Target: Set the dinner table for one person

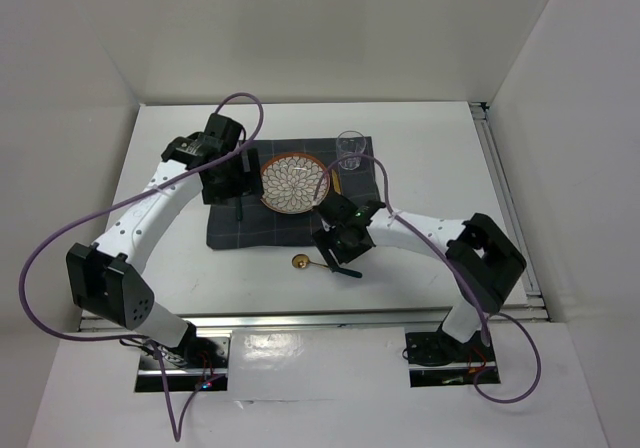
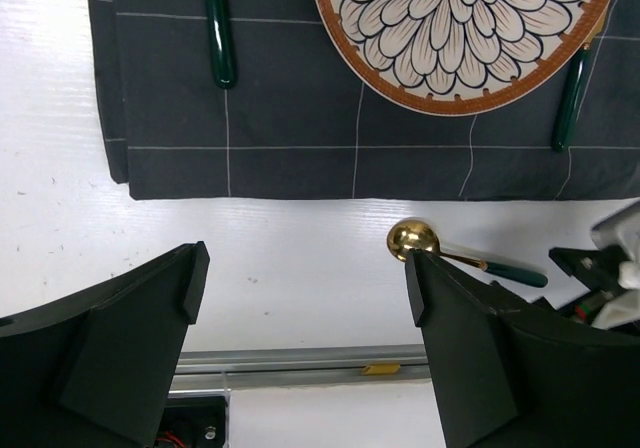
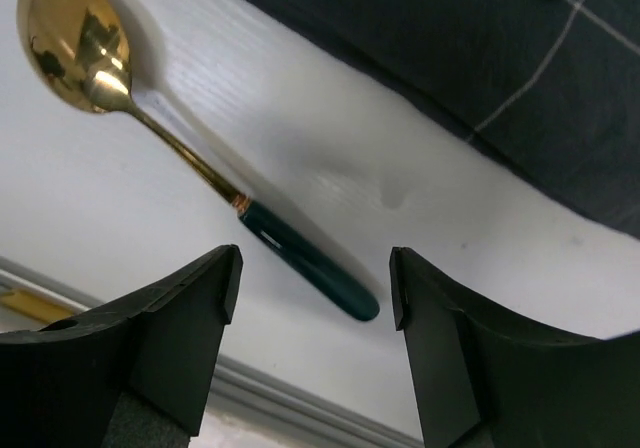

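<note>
The fingers of my right gripper are above the spoon by the end of its handle. Next, my right gripper will move down and toward the spoon's bowl and close on the green handle [image 1: 337, 269] beside the spoon's gold neck.
The white dinner table [image 1: 430, 148] carries a dark grey gridded cloth [image 1: 255, 233] with a flower-patterned plate [image 1: 293, 183] on it and a clear glass [image 1: 350, 148] at its far right corner. A gold spoon with a green handle [image 1: 322, 266] lies on the bare table in front of the cloth. My right gripper [image 3: 315, 263] is open, its fingers either side of the spoon's handle [image 3: 300, 258], above it. My left gripper [image 2: 305, 278] is open and empty over the cloth's left part. Green-handled cutlery lies left [image 2: 218, 28] and right [image 2: 572, 98] of the plate [image 2: 460, 28].
A metal rail [image 1: 300, 320] runs along the table's near edge and another along the right edge [image 1: 508, 203]. White walls close in the back and both sides. Purple cables loop from both arms.
</note>
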Robot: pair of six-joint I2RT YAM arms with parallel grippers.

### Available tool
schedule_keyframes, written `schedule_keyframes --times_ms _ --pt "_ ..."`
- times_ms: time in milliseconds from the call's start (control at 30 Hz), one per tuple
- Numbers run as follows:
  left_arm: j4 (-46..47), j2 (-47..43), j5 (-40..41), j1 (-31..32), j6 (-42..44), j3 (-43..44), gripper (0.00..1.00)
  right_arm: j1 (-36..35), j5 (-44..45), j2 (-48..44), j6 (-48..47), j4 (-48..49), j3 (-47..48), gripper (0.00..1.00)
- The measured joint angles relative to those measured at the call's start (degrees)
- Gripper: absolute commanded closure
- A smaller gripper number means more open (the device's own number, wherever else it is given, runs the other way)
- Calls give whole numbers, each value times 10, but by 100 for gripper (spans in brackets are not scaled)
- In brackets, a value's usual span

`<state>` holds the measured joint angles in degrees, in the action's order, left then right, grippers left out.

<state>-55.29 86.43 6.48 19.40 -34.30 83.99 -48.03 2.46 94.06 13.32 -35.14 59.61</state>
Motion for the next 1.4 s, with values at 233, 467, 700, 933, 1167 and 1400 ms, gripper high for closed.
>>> schedule_keyframes --times_ms 233,467,700,933,1167,1400 --pt "0 0 -18 0 -1 0 1 2 -22 26 -34 48 -14 50" --pt "0 0 -23 0 -2 0 1 2 -52 23 -39 72 -28 60" --pt "0 0 -22 0 -2 0 1 -5 -53 23 -42 72 -28 60" --pt "0 0 -22 0 -2 0 1 -21 -53 28 -43 51 -24 58" --pt "0 0 -21 0 -2 0 1 -24 -52 48 -45 37 -10 78" --pt "0 0 -9 0 -2 0 1 -64 -34 49 -42 -9 19 100"
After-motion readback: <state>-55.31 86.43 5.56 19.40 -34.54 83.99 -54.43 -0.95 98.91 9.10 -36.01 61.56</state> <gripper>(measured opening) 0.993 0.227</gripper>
